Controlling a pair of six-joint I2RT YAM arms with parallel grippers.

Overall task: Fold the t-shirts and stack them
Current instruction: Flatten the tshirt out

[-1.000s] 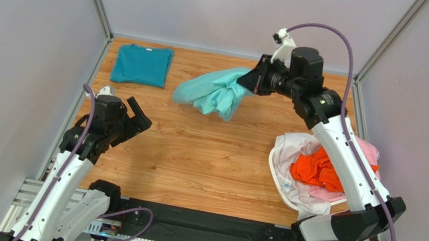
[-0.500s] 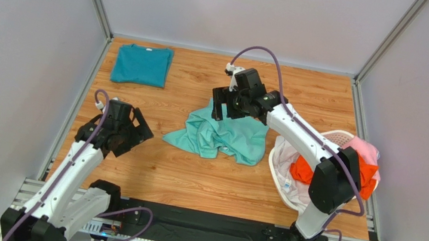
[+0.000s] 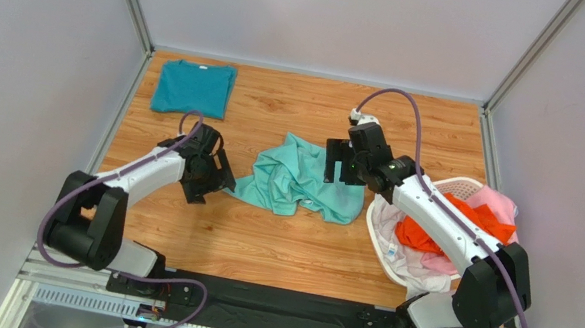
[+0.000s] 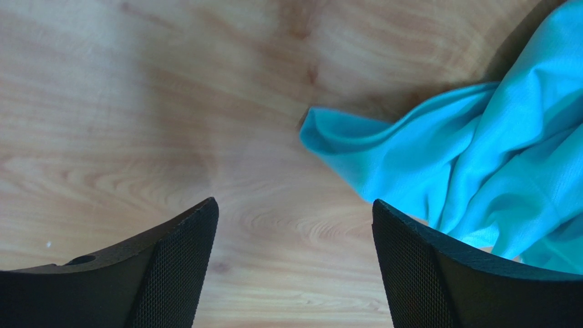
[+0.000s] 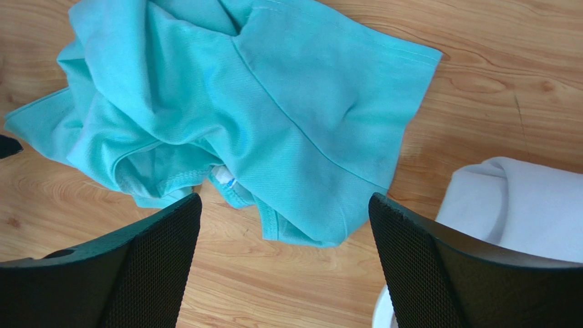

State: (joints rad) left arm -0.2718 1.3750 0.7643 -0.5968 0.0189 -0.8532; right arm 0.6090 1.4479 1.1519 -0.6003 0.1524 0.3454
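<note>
My right gripper will come down onto the shirt's far corner by the basket and close on it, since that corner lies flat and uncovered against bare wood.
A light mint-aqua t-shirt lies crumpled at mid-table. My left gripper hovers open just left of its left corner; in the left wrist view that corner sits ahead and to the right of the gripper, with bare wood between the fingers. My right gripper hangs open over the shirt's right side. In the right wrist view, the shirt's collar and shoulder reach down between the fingers of the gripper, ungripped. A darker teal t-shirt lies folded at the back left.
A white laundry basket stands at the right edge, holding orange, pink and white t-shirts. The white cloth shows at the right of the right wrist view. Grey walls enclose the table.
The right gripper carried the mint shirt down to mid-table, let it go and opened, then shifted right. The left arm reached forward and right to the shirt's left corner.
</note>
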